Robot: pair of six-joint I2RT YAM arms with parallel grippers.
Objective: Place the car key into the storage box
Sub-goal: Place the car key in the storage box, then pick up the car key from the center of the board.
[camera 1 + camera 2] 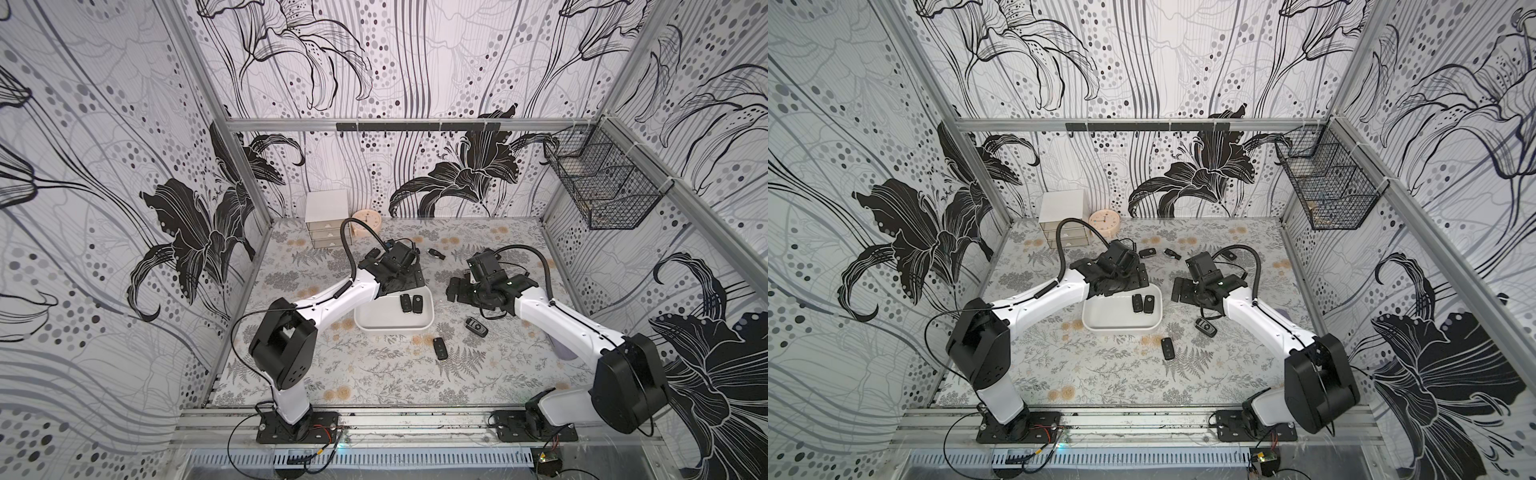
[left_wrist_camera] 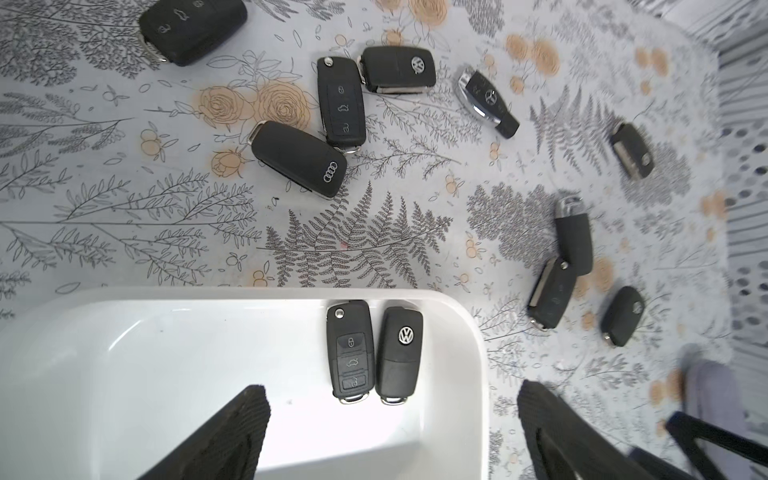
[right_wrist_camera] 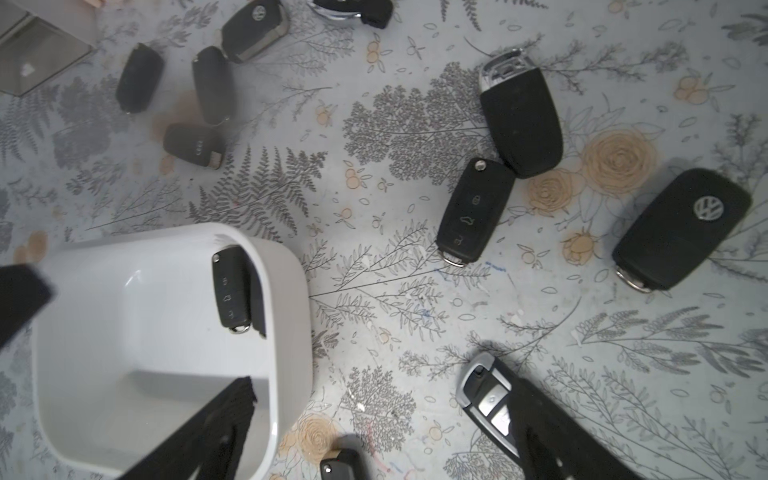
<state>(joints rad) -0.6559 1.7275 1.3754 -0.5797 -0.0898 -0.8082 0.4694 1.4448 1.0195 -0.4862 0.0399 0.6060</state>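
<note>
I need to reach outward and down next with my right gripper, around the near half of the black key with the buttons, and stay clear of the neighbouring key.
The white storage box (image 1: 374, 328) (image 1: 1108, 322) lies mid-table. Two black car keys (image 2: 350, 351) (image 2: 400, 353) rest side by side against its far right corner, seen in a top view as a pair (image 1: 405, 303) (image 1: 417, 303). My left gripper (image 2: 390, 390) (image 1: 405, 282) hovers open above them, holding nothing; one finger is over the box's inside (image 2: 166, 353), the other outside its rim. My right gripper (image 3: 382, 386) (image 1: 457, 291) is open and holds nothing, beside the box's right wall (image 3: 291, 332). A silver-trimmed key (image 3: 482, 395) lies partly under one of its fingers.
Several loose black keys lie around the box: one in front (image 1: 440, 348), a silver-edged one (image 1: 476, 325), a cluster beyond (image 2: 299, 158) and others on the right (image 3: 473, 212). A white three-drawer cabinet (image 1: 328, 220) and a clock (image 1: 367, 222) stand at the back. A wire basket (image 1: 602, 187) hangs right.
</note>
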